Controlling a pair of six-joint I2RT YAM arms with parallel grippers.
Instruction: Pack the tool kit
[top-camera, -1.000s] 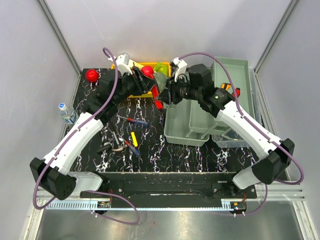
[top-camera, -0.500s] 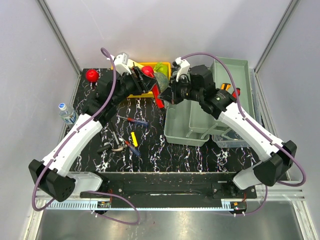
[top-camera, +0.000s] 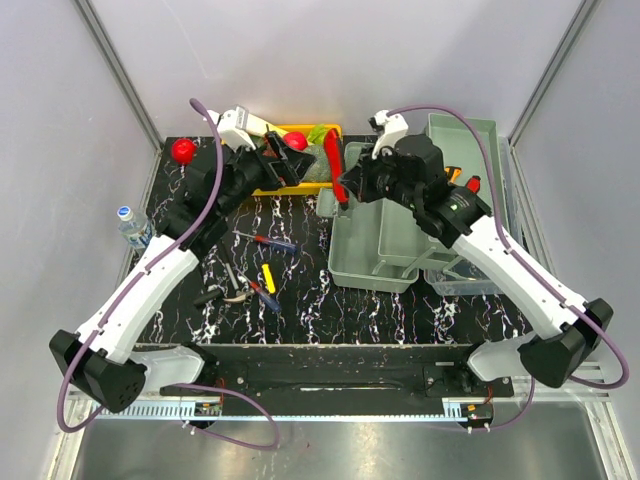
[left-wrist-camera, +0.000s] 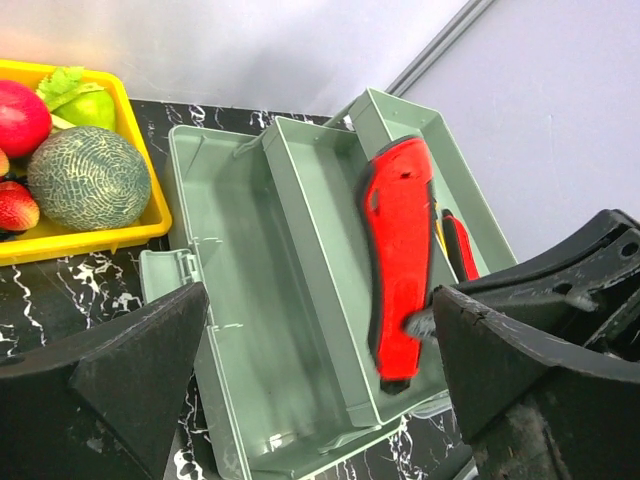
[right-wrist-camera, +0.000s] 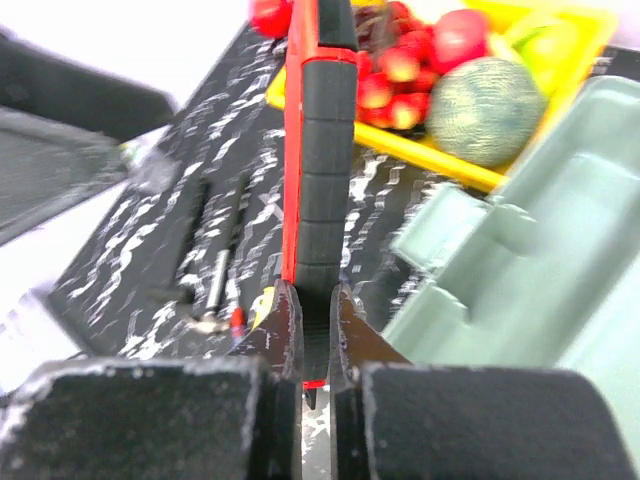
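My right gripper swings across and down next to release the tool beside the red utility knife in the tray, since that tray lies to its right in the top view.
The tool kit's grey-green toolbox (top-camera: 372, 245) stands open right of centre, its inner trays to the right. A red and black hand tool (top-camera: 334, 162) hangs above the box's left rim, and my right gripper (top-camera: 344, 188) is shut on its lower end. In the right wrist view the tool (right-wrist-camera: 318, 150) stands upright between the right gripper (right-wrist-camera: 315, 310) jaws. My left gripper (top-camera: 285, 165) is open just left of the tool, apart from it. In the left wrist view the left gripper (left-wrist-camera: 320, 300) frames the toolbox (left-wrist-camera: 250, 300) and the red tool (left-wrist-camera: 400, 250).
A yellow tray of fruit (top-camera: 300, 150) sits at the back behind the left gripper. Loose small tools lie at centre left: a screwdriver (top-camera: 265, 242), a yellow-handled one (top-camera: 267, 278) and a hammer (top-camera: 228, 293). A water bottle (top-camera: 133, 228) and a red ball (top-camera: 183, 150) are at the left.
My left gripper has opened, let go of the red tool and drawn back left. The right gripper has shut on the tool and carried it right, over the toolbox rim.
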